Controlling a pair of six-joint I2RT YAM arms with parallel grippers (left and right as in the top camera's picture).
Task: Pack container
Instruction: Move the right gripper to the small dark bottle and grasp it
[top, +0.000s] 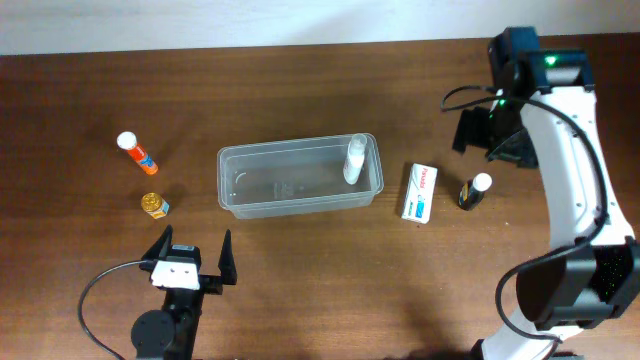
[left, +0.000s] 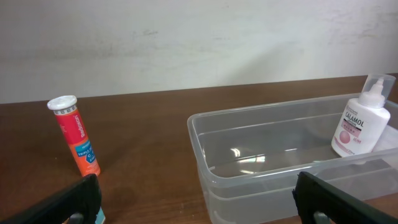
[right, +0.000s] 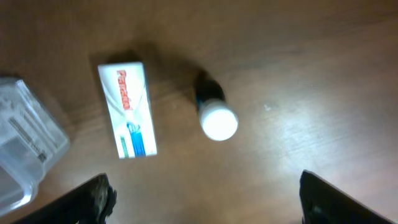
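Note:
The right gripper lowers onto the dark bottle with the white cap (top: 475, 191) (right: 215, 111) next and closes its fingers there, as the bottle stands below it on the tabletop.
The clear plastic container (top: 298, 151) lies at the table's middle and holds a white lotion bottle (top: 354, 160) at its right end. The left wrist view shows the container (left: 249, 180) and the bottle (left: 360, 127) close ahead. A white box (top: 420, 192) and a dark bottle with a white cap (top: 474, 190) lie right of the container. My right gripper (top: 487, 133) is open and empty above them; its view shows the box (right: 127, 109) and the dark bottle (right: 214, 112) between its fingers (right: 205, 199). My left gripper (top: 192, 262) is open and empty in front of the container's left end.
An orange tube with a white cap (top: 137, 151) lies left of the container and stands out in the left wrist view (left: 76, 143). A small yellow jar (top: 153, 204) sits in front of it. The container's corner (right: 25, 143) shows in the right wrist view.

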